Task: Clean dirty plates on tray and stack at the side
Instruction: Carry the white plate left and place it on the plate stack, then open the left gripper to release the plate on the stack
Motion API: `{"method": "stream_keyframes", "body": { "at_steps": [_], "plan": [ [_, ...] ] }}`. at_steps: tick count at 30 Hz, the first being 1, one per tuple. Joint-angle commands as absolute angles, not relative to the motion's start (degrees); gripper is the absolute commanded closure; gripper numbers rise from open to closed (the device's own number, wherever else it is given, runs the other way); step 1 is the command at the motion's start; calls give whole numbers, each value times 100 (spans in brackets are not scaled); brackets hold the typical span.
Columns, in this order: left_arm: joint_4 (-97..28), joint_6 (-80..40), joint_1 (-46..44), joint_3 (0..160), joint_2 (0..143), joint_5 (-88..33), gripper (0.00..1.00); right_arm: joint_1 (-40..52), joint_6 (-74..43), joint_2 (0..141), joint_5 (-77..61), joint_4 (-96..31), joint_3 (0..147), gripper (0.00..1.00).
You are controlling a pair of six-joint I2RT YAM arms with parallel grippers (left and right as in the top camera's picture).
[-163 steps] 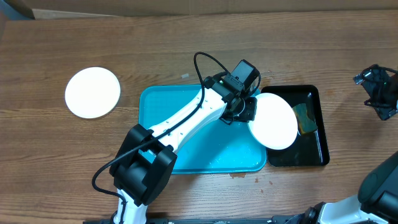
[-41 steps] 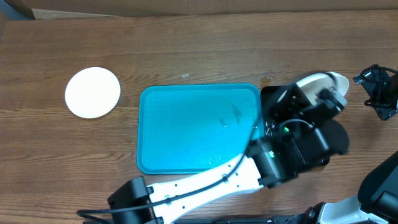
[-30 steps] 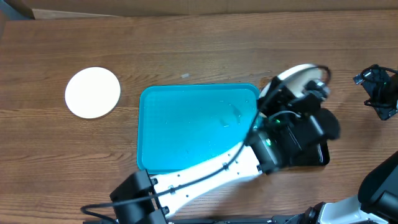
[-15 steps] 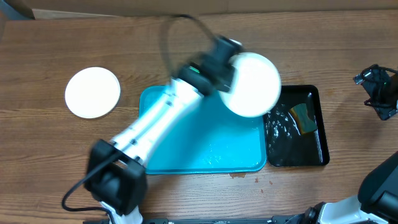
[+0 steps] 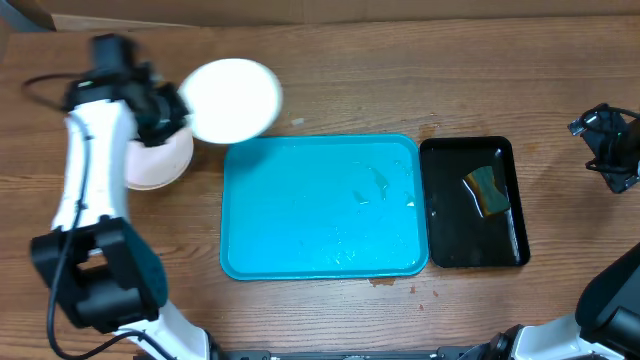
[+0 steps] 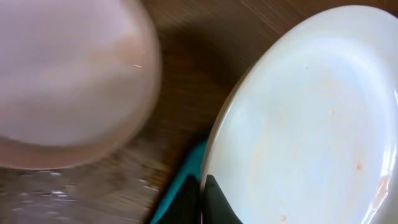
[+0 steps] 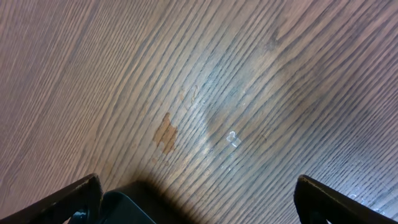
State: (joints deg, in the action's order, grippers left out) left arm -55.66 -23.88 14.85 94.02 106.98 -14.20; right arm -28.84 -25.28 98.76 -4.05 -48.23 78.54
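I will move my left gripper to the left in the overhead view next, then lower it onto the second white plate on the wood.
My left gripper [image 5: 172, 112] is shut on the rim of a white plate [image 5: 232, 98] and holds it in the air above the table, just past the far left corner of the turquoise tray [image 5: 320, 205]. In the left wrist view the held plate [image 6: 311, 124] fills the right side, with faint reddish specks, and my jaws [image 6: 202, 199] pinch its edge. A second white plate [image 5: 158, 165] lies on the wood under my left arm; it also shows blurred in the left wrist view [image 6: 68, 74]. The tray holds no plates. My right gripper [image 5: 612, 150] is open at the far right. No yellow-green rimmed plate shows.
A narrow black tray [image 5: 474, 205] with water and a yellow-green sponge [image 5: 487, 190] stands right of the turquoise tray. The right wrist view shows bare wood with a small stain [image 7: 165, 134] and a corner of the black tray [image 7: 124, 208].
My left arm has swung left from above the tray's far right part to the table's far left, carrying the white plate. It now hovers beside the lying plate. The right arm has not moved.
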Motion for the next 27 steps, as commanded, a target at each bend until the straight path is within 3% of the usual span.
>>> {"method": "stream_keyframes", "body": {
  "at_steps": [1, 11, 27],
  "plan": [
    [-5594, -2471, 2112, 9441, 10759, -1004, 96, -2891, -2552, 9821, -353, -4807, 7872, 0],
    [-5369, -2620, 3072, 9098, 10761, 137, 96, -2891, -2550, 9821, -353, -4807, 7872, 0],
    [-4014, -2620, 3098, 7926, 10761, 191, 96, -2891, -2550, 9821, -353, -4807, 7872, 0]
  ]
}}
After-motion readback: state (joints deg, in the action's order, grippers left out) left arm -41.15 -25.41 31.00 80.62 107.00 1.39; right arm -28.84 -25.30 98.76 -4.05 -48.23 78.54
